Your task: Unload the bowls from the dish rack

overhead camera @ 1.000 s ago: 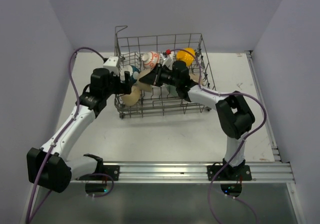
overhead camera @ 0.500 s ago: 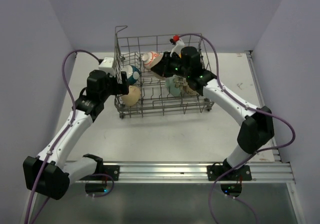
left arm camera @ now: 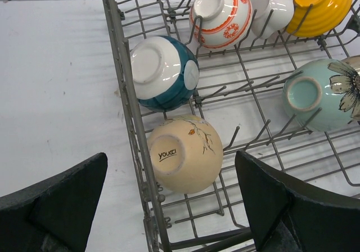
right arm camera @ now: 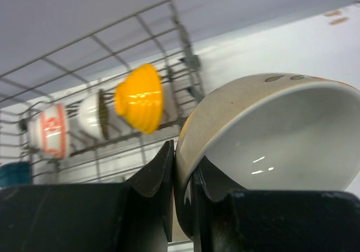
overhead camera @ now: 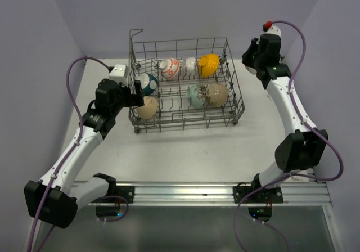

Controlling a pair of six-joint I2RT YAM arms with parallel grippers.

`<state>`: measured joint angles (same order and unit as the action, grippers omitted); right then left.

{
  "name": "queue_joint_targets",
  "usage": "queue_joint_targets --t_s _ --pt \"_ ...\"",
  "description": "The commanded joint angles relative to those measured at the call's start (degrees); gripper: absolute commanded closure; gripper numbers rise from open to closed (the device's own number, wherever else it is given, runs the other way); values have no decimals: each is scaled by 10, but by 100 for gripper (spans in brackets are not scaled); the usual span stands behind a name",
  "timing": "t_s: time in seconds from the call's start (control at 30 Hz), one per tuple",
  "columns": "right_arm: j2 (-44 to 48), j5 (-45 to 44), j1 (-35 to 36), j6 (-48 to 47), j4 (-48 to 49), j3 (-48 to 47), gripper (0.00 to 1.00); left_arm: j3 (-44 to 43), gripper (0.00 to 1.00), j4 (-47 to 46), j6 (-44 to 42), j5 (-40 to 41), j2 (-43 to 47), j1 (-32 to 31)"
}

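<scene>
My right gripper needs to come down next onto the bare tabletop (overhead camera: 257, 89) beside the rack and let go of the beige bowl's rim, because that patch is clear of other bowls.
The grey wire dish rack (overhead camera: 236, 97) stands mid-table. In it lie a beige bowl (overhead camera: 147, 108), a white-teal bowl (overhead camera: 148, 83), an orange-red patterned bowl (overhead camera: 169, 67), a white bowl (overhead camera: 190, 65), a yellow bowl (overhead camera: 208, 64), a pale green bowl (overhead camera: 195, 95) and a brownish-beige bowl (overhead camera: 217, 94). My left gripper (left arm camera: 171, 207) is open, straddling the rack's left wall just above the beige bowl (left arm camera: 185, 159). My right gripper (right arm camera: 185, 190) is shut on the rim of a beige bowl (right arm camera: 270, 134), held high to the right of the rack (overhead camera: 254, 58).
Grey walls close in the table on the left, back and right. White tabletop (overhead camera: 191, 151) lies in front of the rack and on both sides of it. A metal rail (overhead camera: 185, 193) runs along the near edge.
My right arm has lifted out of the rack and swung to the right rear with a beige bowl in its gripper. My left gripper has drawn back a little to the rack's left wall.
</scene>
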<state>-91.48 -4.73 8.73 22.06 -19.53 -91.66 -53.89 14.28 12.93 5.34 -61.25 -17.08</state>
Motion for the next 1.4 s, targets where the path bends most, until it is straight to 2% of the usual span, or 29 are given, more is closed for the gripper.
queue_joint_targets --t_s 0.0,0.27,0.6,0.93,1.0,1.1,1.17,1.23,1.27,1.37 --pt "-11 -68 -34 -13 -15 -25 100 -1 0 -7 2 0 12 -3" --pt "-137 -49 -113 -6 -44 -59 100 -1 0 -7 -8 -9 18 -3" --pt "-303 -41 -117 -40 -106 -165 100 -2 0 -5 -11 -18 18 -3" --pt "-360 -11 -117 -55 -114 -190 100 -3 0 -3 -11 -26 14 -4" --pt "-371 5 -117 -54 -115 -193 91 -4 0 -3 -12 -29 11 -3" --pt "-381 25 -116 -53 -111 -194 85 -5 0 -1 -12 -29 9 -4" --pt "-384 28 -117 -52 -108 -193 76 -5 0 -3 -12 -30 8 -3" --pt "-389 37 -117 -52 -106 -193 72 -5 0 -2 -12 -29 7 -3" --pt "-390 39 -116 -52 -106 -194 63 -5 0 -1 -12 -29 6 -3" --pt "-392 41 -117 -52 -105 -193 51 -4 0 -2 -12 -31 7 -3"
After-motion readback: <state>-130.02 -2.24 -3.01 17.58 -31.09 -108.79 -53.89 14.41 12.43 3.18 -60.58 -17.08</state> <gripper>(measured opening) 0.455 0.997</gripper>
